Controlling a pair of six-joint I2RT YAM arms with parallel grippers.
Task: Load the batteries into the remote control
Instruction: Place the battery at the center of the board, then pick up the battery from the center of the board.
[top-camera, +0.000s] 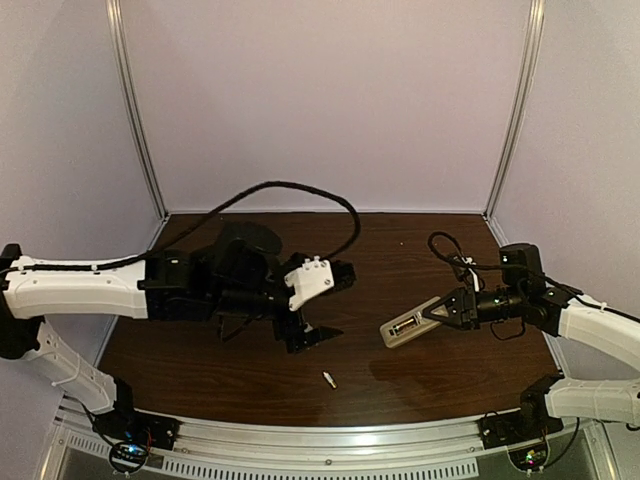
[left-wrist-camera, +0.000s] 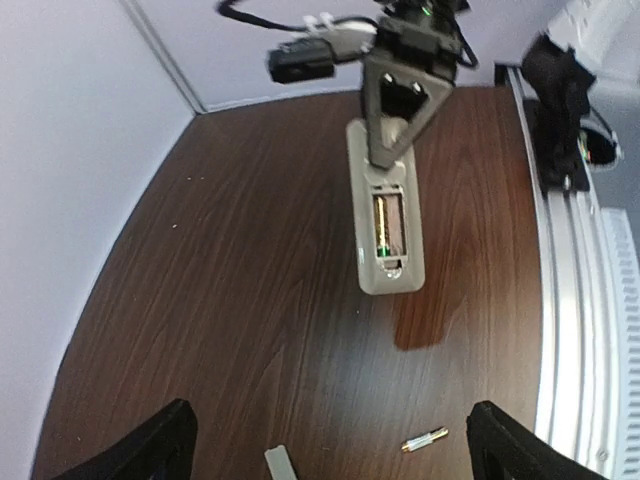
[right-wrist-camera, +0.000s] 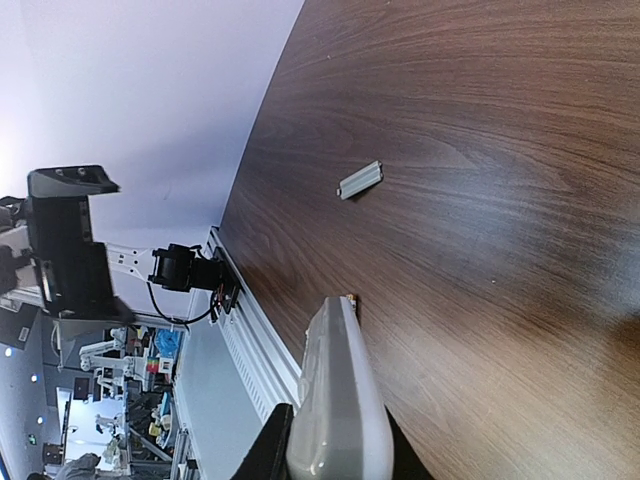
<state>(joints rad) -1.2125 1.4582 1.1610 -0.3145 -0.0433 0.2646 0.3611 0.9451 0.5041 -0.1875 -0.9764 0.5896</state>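
Observation:
The loose battery (top-camera: 329, 380) is below my left gripper, nearer the metal bar, so I will next lower it, tip its fingers down and draw back onto the battery.
My right gripper (top-camera: 434, 313) is shut on one end of the remote control (top-camera: 408, 327) and holds it above the table. The left wrist view shows the remote control (left-wrist-camera: 388, 235) with its back up and its compartment open. One gold battery (left-wrist-camera: 380, 224) lies in the left slot. A second battery (left-wrist-camera: 425, 438) lies loose on the wood, also visible from above as the battery (top-camera: 328, 379). My left gripper (left-wrist-camera: 330, 432) is open and empty, hanging over the table short of the remote. In the right wrist view the remote (right-wrist-camera: 340, 400) sits between that gripper's (right-wrist-camera: 335, 452) fingers.
A small grey battery cover (left-wrist-camera: 281, 463) lies on the wood between my left fingers; the right wrist view shows the cover (right-wrist-camera: 360, 180) too. The metal rail (top-camera: 330, 440) runs along the table's near edge. Pale walls close in the back and sides.

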